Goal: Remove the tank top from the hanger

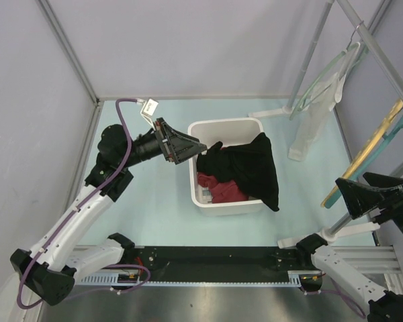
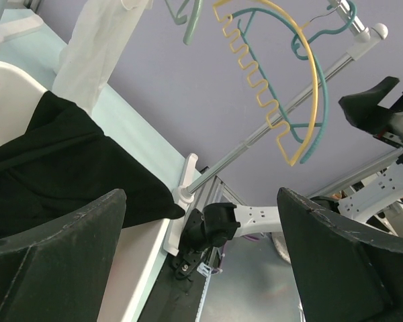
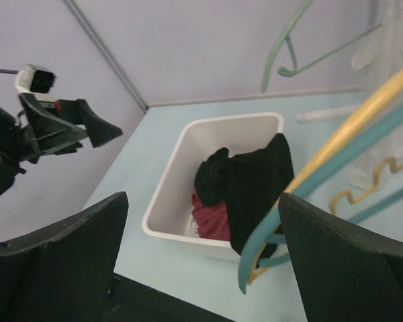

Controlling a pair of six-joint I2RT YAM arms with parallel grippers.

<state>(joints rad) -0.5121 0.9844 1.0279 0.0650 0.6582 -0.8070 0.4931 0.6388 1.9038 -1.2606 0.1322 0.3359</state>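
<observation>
The right gripper will move outward past the yellow hanger [image 3: 363,114] and close on the pale green hanger's bare arm [image 3: 276,56], since that arm sticks out clear of the tank top.
A white tank top [image 1: 314,117] hangs on a pale green hanger [image 1: 330,70] from the metal rail [image 1: 379,50] at the far right. It also shows in the left wrist view [image 2: 94,47] and at the right wrist view's top right corner [image 3: 389,40]. My left gripper [image 1: 198,149] is open and empty, over the left side of the white bin [image 1: 221,123]. My right gripper [image 1: 350,184] is open and empty at the near right, next to the empty yellow hanger [image 3: 363,114] and teal hanger [image 3: 309,188]. Both grippers are far from the tank top.
The bin holds a black garment [image 1: 252,168] that drapes over its right rim, and a red one [image 1: 218,188]. The yellow hanger [image 1: 373,144] and teal hanger [image 1: 346,184] hang on the same rail. The rack's white feet [image 1: 275,113] stand on the table.
</observation>
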